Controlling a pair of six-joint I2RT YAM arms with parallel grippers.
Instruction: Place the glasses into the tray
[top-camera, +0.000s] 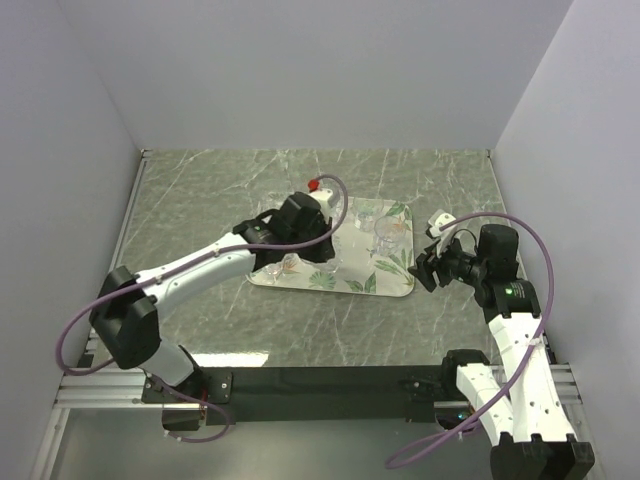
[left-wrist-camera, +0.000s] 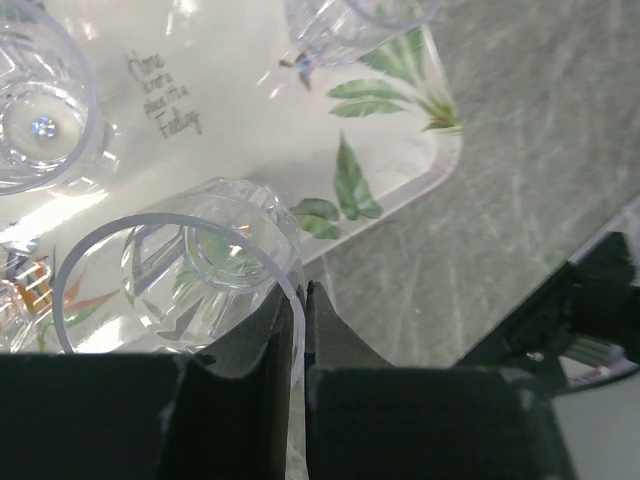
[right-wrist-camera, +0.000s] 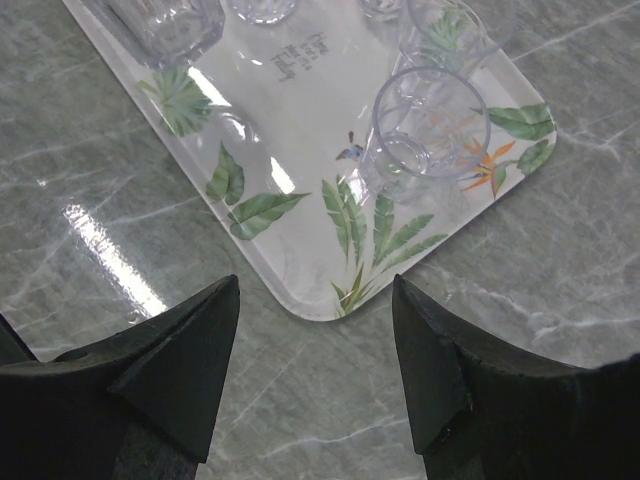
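The tray's near part lies below the fingers and is free of other glasses, so the left gripper needs to lower the clear glass (left-wrist-camera: 200, 270) onto it next and let go of the clear glass's rim.
The tray (top-camera: 395, 262), cream with green leaves, lies mid-table. My left gripper (top-camera: 300, 256) is over its near left part, shut on the rim of a clear glass (left-wrist-camera: 200, 270). The wall of that glass is pinched between the fingers (left-wrist-camera: 265, 340), and it is tilted over the tray's (left-wrist-camera: 250, 110) near edge. Several other glasses (left-wrist-camera: 35, 110) (left-wrist-camera: 350, 25) stand on the tray. My right gripper (right-wrist-camera: 315, 290) is open and empty, hovering just off the tray's (right-wrist-camera: 290, 120) near right corner. A glass (right-wrist-camera: 430, 125) stands on the tray ahead of it.
The table is green-grey marble (top-camera: 220, 190) with white walls on three sides. A black rail (top-camera: 330, 380) runs along the near edge. Another glass (right-wrist-camera: 165, 20) stands at the tray's far part in the right wrist view.
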